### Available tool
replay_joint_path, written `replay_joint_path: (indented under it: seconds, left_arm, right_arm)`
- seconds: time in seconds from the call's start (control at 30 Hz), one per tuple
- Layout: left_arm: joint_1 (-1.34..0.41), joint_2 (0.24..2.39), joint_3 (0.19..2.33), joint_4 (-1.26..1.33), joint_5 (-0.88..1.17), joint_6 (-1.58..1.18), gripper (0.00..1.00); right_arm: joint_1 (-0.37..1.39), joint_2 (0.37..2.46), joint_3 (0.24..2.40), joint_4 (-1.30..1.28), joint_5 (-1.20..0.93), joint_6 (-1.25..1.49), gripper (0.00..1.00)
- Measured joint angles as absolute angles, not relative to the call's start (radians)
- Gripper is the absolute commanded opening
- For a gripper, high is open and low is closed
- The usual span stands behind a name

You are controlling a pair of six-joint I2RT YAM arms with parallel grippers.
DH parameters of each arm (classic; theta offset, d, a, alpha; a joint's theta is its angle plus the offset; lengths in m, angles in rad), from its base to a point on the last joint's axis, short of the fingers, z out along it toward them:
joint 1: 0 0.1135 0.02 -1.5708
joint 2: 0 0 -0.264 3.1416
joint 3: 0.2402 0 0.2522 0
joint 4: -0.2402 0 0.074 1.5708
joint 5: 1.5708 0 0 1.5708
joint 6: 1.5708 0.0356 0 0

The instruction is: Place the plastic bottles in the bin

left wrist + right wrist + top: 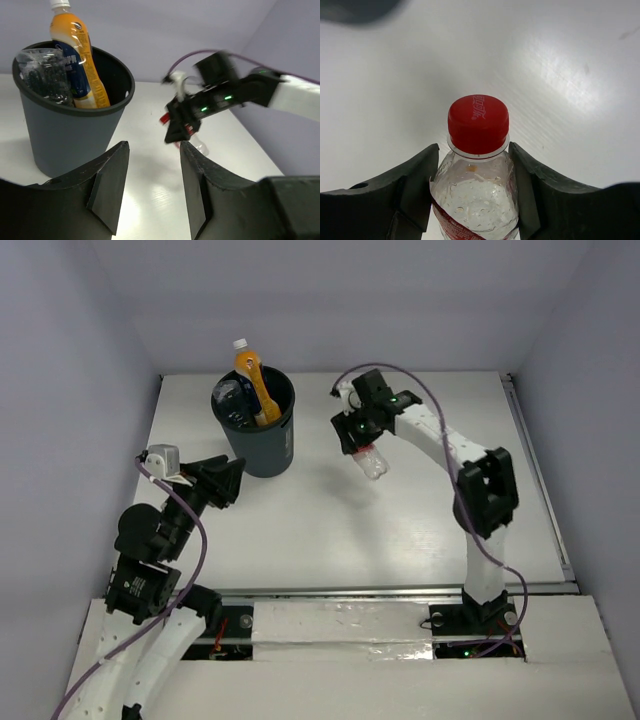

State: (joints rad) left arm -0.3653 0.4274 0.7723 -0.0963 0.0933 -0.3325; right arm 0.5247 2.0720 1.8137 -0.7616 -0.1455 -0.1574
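The red-capped bottle (374,466) is hanging lower than the bin's rim, so my right gripper should lift it over the bin's opening and then lower it next to the orange-filled bottle.
The black bin (262,440) stands at the table's back left. The orange-filled white-capped bottle (254,382) sticks out of it, beside a clear plastic bottle (231,400). Both also show in the left wrist view: orange bottle (76,47), clear bottle (44,75), bin (65,135). My right gripper (358,436) is shut on the clear red-capped bottle (374,466) and holds it above the table, right of the bin. In the right wrist view the gripper (474,152) pinches the bottle (478,122) just below its cap. My left gripper (228,480) is open and empty, just left of the bin's base. No other bottles show.
The right arm (455,445) reaches from the near right across the table's middle. A pale wall closes the back and both sides. In the left wrist view, the right gripper (185,120) and its bottle (201,147) hang just beyond my left gripper (153,146).
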Motion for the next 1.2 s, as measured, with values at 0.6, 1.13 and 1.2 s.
replay_joint_path:
  seconds: [0.6,1.13,1.2]
  left_arm:
    - [-0.351,0.323,0.746,-0.094,-0.047,-0.331,0.49]
    - [-0.338,0.322,0.744,-0.094,-0.053,-0.323,0.56]
    - [-0.333,0.322,0.744,-0.094,-0.052,-0.323,0.61]
  right_arm:
    - [0.702,1.914,2.027,0.148,-0.332,0.321,0.49]
    - [0.789,2.187,2.037,0.260,-0.040,0.254,0.54]
    - [0.803,2.170,1.983,0.284,-0.014,0.221,0.57]
